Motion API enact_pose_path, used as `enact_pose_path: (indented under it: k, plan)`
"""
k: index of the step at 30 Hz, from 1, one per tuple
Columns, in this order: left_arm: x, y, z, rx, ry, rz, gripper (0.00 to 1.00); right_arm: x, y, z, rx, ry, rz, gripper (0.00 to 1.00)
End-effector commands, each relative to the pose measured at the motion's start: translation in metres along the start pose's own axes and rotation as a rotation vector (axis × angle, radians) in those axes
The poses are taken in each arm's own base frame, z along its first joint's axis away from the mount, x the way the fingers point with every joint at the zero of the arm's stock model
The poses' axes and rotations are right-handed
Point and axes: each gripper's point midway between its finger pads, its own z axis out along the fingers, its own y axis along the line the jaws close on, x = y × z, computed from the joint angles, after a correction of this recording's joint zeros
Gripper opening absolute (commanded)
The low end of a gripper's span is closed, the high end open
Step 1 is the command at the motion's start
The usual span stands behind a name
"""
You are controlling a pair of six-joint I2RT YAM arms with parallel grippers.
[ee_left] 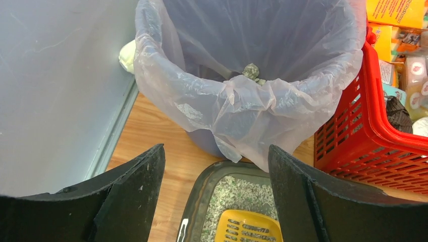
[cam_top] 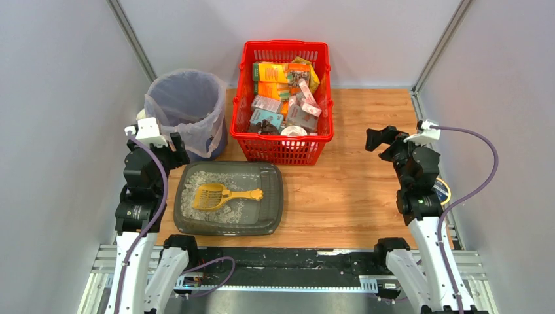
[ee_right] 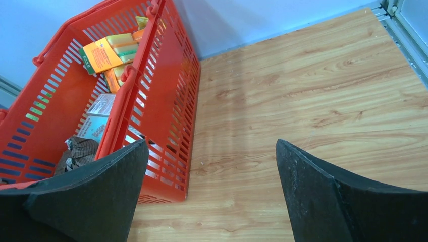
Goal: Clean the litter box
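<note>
The right gripper swings over the litter box and down onto the scoop's handle end point(cam_top: 257, 195) next, as that end lies lower and to its left in the top view.
The litter box point(cam_top: 271, 196), a shallow dark grey tray of pale litter, lies at the near left of the table; its far rim point(ee_left: 202, 186) shows in the left wrist view. A yellow slotted scoop point(cam_top: 222, 195) lies in the litter, its head point(ee_left: 247, 227) just below my left jaws. My left gripper point(ee_left: 216, 156) hangs open and empty above the tray's far left corner, facing the bag-lined bin point(ee_left: 242, 96), which holds a few grey clumps point(ee_left: 252, 72). My right gripper point(ee_right: 212, 151) is open and empty over bare wood at the right point(cam_top: 378, 139).
A red mesh basket point(cam_top: 286, 147) full of packets stands at the back centre, right of the bin point(cam_top: 186, 111); its side point(ee_right: 166, 101) is left of my right jaws. Grey walls close in both sides. A dark round object point(cam_top: 442, 191) lies by the right arm.
</note>
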Motion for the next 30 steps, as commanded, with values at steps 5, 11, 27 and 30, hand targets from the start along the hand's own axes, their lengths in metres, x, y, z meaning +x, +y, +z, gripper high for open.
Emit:
enact_pose_path:
  k: [5, 11, 27, 30]
  plan:
    - [-0.018, -0.004, -0.004, 0.023, -0.044, -0.022, 0.83, -0.034, 0.028, -0.010, -0.097, -0.030, -0.038, 1.00]
    - [-0.010, -0.021, 0.001, 0.120, -0.017, 0.011, 0.84, -0.038, 0.058, -0.016, -0.227, 0.065, -0.062, 0.98]
    - [0.014, -0.023, 0.019, 0.112, 0.107, 0.036, 0.82, 0.031, 0.188, -0.065, -0.606, 0.348, -0.104, 0.83]
    - [0.015, -0.024, 0.020, 0.114, 0.108, 0.019, 0.82, 0.054, 0.241, -0.078, -0.781, 0.384, -0.078, 0.82]
